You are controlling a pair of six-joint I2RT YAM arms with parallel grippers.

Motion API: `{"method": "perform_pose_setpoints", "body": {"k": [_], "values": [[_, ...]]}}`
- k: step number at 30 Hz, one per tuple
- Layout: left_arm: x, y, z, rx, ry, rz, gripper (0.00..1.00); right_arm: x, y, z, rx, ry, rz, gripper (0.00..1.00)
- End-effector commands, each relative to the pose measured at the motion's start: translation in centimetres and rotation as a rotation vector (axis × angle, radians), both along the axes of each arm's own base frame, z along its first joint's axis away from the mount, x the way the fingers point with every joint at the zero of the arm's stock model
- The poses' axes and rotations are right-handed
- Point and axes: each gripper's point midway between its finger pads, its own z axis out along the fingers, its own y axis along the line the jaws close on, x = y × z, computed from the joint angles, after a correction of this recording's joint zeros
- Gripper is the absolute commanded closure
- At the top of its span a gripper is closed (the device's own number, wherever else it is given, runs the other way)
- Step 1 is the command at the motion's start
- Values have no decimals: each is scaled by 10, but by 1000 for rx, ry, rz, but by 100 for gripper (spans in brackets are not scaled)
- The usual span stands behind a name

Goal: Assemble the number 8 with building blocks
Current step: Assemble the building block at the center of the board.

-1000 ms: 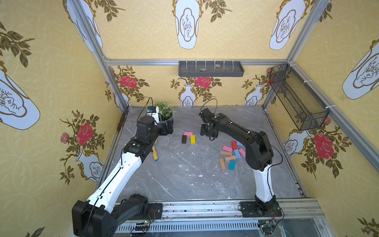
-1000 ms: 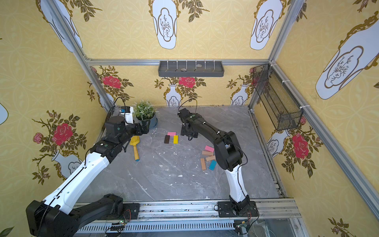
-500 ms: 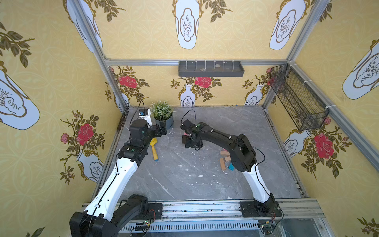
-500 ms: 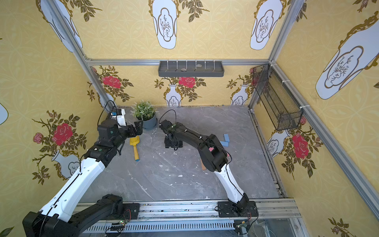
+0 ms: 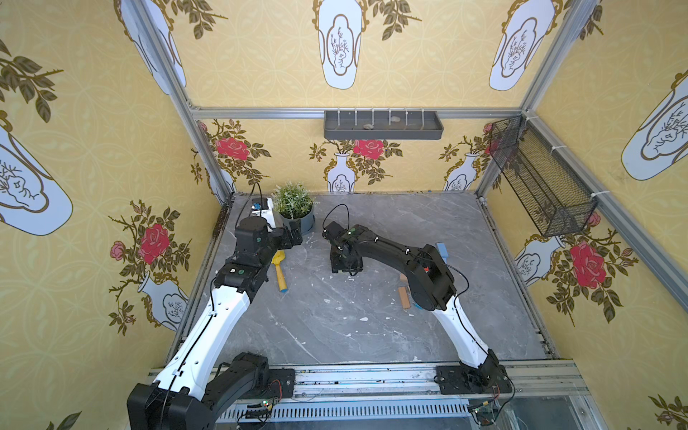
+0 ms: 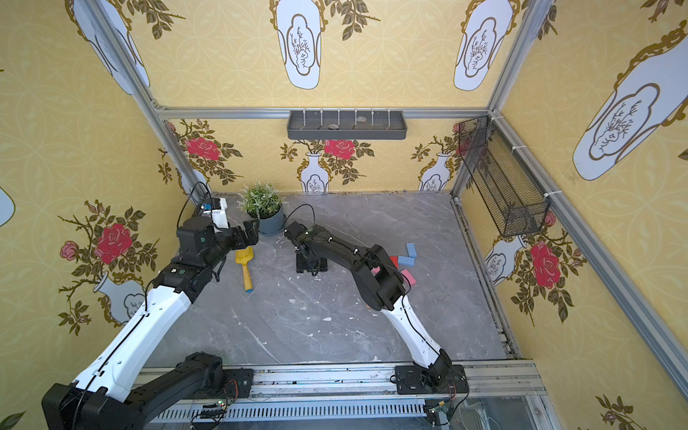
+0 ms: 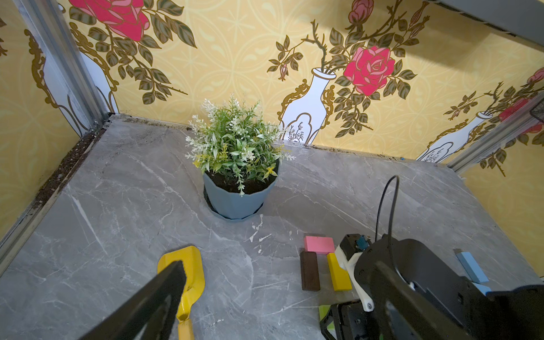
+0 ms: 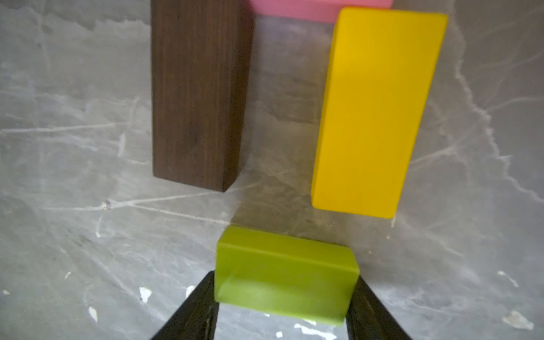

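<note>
My right gripper should move outward next and let go of the green block (image 8: 285, 279) at the near ends of the brown and yellow blocks, because the pink block closes only their far ends.
My right gripper (image 8: 284, 282) is shut on a green building block (image 8: 285, 279), low over the table. Just beyond it, a dark brown block (image 8: 200, 94) and a yellow block (image 8: 374, 112) lie side by side with a gap between them. A pink block (image 8: 318, 8) lies across their far ends. In both top views the right gripper (image 5: 346, 266) (image 6: 312, 266) hides this group. Loose blocks, blue (image 6: 411, 250), red (image 6: 394, 260) and pink (image 6: 407, 277), lie by the right arm's elbow. My left gripper (image 5: 294, 236) (image 7: 276, 270) is open and empty, left of the group.
A potted plant (image 5: 296, 208) stands at the back left, close to the left gripper. A yellow scoop toy (image 5: 279, 270) lies under the left arm. A tan block (image 5: 404, 297) lies by the right arm. Walls enclose the grey marble table (image 5: 335, 327).
My right gripper has swung left from beside the pink, brown and yellow blocks to their near ends, carrying the green block. The left arm has shifted slightly.
</note>
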Motion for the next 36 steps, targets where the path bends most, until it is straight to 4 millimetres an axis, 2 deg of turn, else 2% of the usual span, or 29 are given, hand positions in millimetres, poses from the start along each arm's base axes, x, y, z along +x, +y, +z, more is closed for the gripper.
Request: {"method": "perform_pose_setpoints", "body": {"k": [1,20,36], "values": [[1,-1,-3,-8,3,-3,0,0,0,-7,-17,5,-10,41],[3,-3,-5,-15,9,-9,0,15,-2,-17,-34,-8,-45,39],[5,-5,-7,-17,14,-15,0,15,0,-27,-29,7,-23,37]]}}
